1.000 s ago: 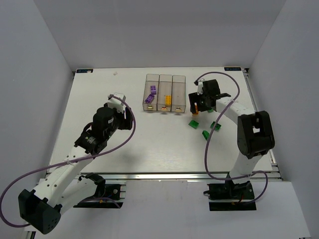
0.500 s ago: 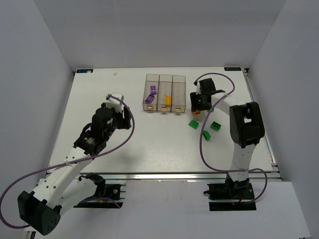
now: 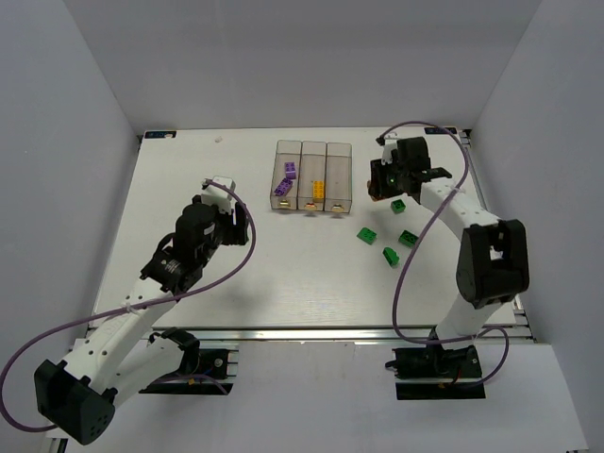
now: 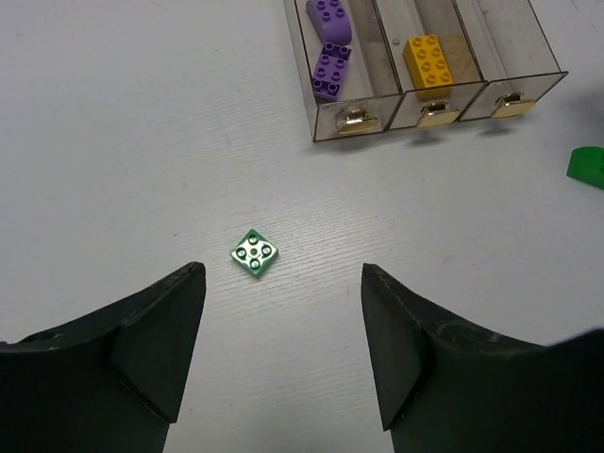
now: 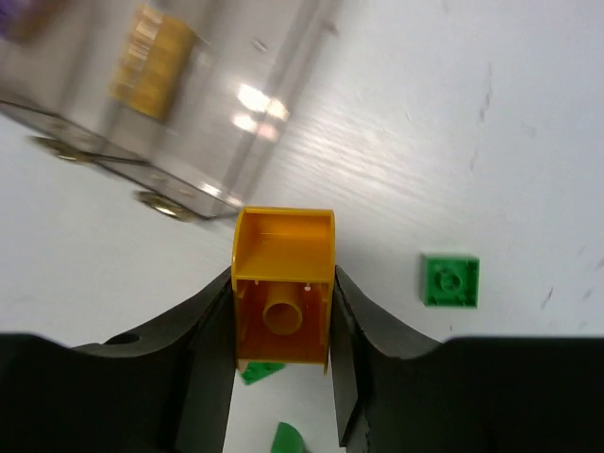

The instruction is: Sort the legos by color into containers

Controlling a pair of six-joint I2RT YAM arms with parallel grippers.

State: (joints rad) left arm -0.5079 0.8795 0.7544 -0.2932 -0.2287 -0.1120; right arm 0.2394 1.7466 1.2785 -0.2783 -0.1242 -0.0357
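Note:
I should next move my right gripper over the middle bin with its orange-yellow lego and let go of the matching lego there. The bin is to the left of the gripper in the top view.
The three joined clear containers stand at the back middle. The left bin holds purple legos, the middle bin an orange-yellow lego. My right gripper hovers just right of the bins, shut on an orange-yellow lego held underside up. Green legos lie below and beside it: one, another, a third; a flat green one shows in the right wrist view. My left gripper is open above the table, with a small green lego just ahead of its fingers.
The bins show blurred at the upper left of the right wrist view. One more green lego lies nearer the front. The table's right edge is close to the right arm.
My right gripper has risen and moved back and slightly right from the bins' near end, carrying the orange-yellow lego. A green lego it covered now shows. The left arm has barely moved.

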